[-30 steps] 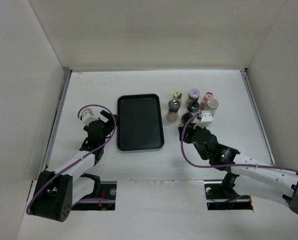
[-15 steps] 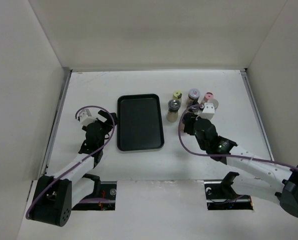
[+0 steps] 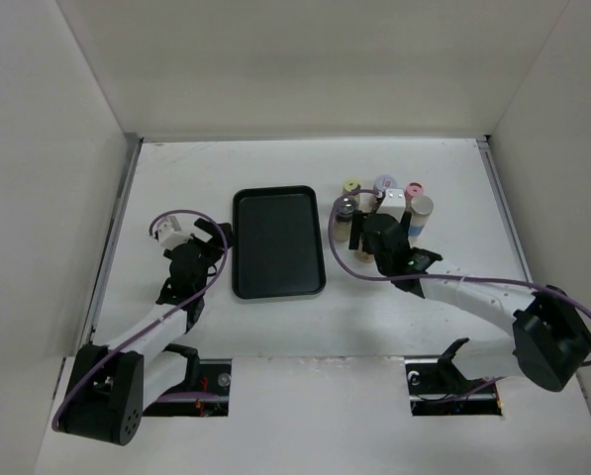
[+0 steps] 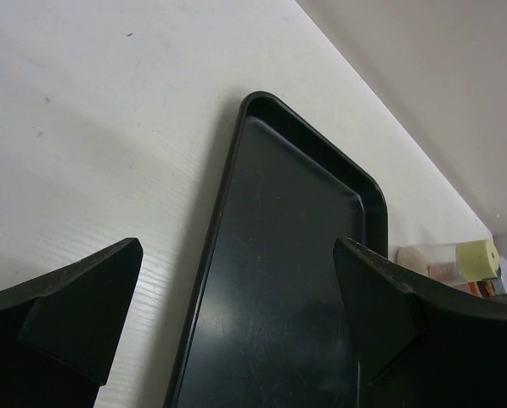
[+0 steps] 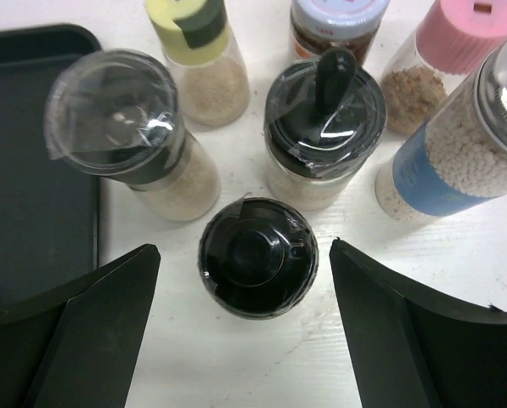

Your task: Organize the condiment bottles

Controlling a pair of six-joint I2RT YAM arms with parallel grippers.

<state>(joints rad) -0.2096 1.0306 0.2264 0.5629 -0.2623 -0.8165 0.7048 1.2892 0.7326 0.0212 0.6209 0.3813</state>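
Observation:
Next, the right gripper lowers its open fingers around the black cap (image 5: 258, 258) below and closes, since the cap lies centred between them with clear gaps on both sides.
Several condiment bottles stand in a cluster right of the black tray (image 3: 278, 267). In the right wrist view my right gripper (image 5: 245, 246) is open, with a black-capped bottle (image 5: 257, 255) upright between its fingers and untouched. Behind it stand a clear-lidded jar (image 5: 121, 110), a yellow-capped jar (image 5: 194, 25), a black flip-cap jar (image 5: 325, 106), a white-capped jar (image 5: 338, 13), a pink-capped jar (image 5: 474, 34) and a silver-capped jar of white beads (image 5: 457, 161). From above, the right gripper (image 3: 366, 240) hides the black-capped bottle. My left gripper (image 3: 216, 240) is open and empty at the tray's left rim (image 4: 223, 212).
The tray is empty and lies left of the bottles, also showing in the right wrist view (image 5: 32, 170). White walls close in the table at the back and both sides. The bottles stand close together, with small gaps between them.
My right gripper has moved away and to the left, onto the bottle cluster, and now straddles the black-capped bottle. The left gripper has barely moved.

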